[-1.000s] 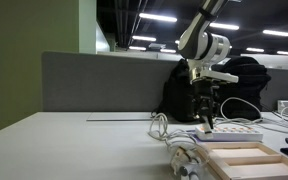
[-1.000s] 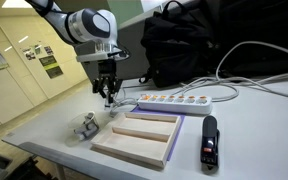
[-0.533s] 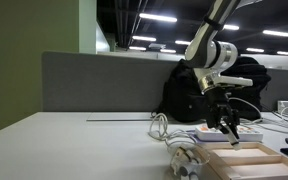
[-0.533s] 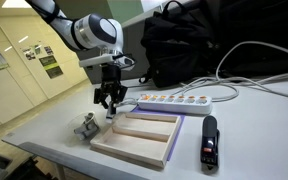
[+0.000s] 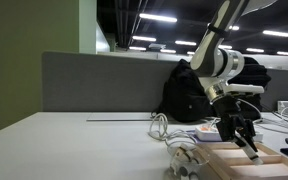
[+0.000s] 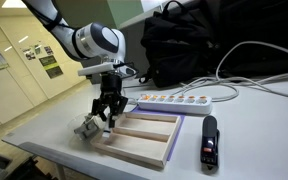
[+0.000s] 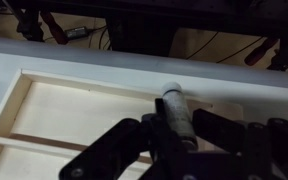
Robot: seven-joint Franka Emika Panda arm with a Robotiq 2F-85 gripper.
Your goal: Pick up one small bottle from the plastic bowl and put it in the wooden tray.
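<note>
My gripper will go down next toward the bare bottom of the tray's empty section by the table edge (image 6: 115, 144) (image 7: 139, 105) and let go of the grey bottle there, because the section is below.
My gripper (image 7: 174, 135) is shut on a small grey bottle with a white cap (image 7: 174, 108) and holds it low over the wooden tray (image 7: 44, 105). In exterior view 2 the gripper (image 6: 105, 120) (image 5: 246, 143) hangs at the tray's left end. The pale wooden tray (image 6: 134, 152) (image 5: 242, 168) lies flat on the white table. The clear plastic bowl (image 6: 87, 128) (image 5: 184, 160) sits right beside the tray, next to the gripper. More small bottles lie in the bowl.
A white power strip (image 6: 184, 101) with cables lies behind the tray. A black backpack (image 6: 189, 45) (image 5: 189, 95) stands at the back. A black handheld device (image 6: 210, 143) lies beside the tray. A grey partition (image 5: 94, 80) closes the table's far side.
The gripper has moved from near the power strip down to the tray's end beside the bowl, with the bottle in its jaws.
</note>
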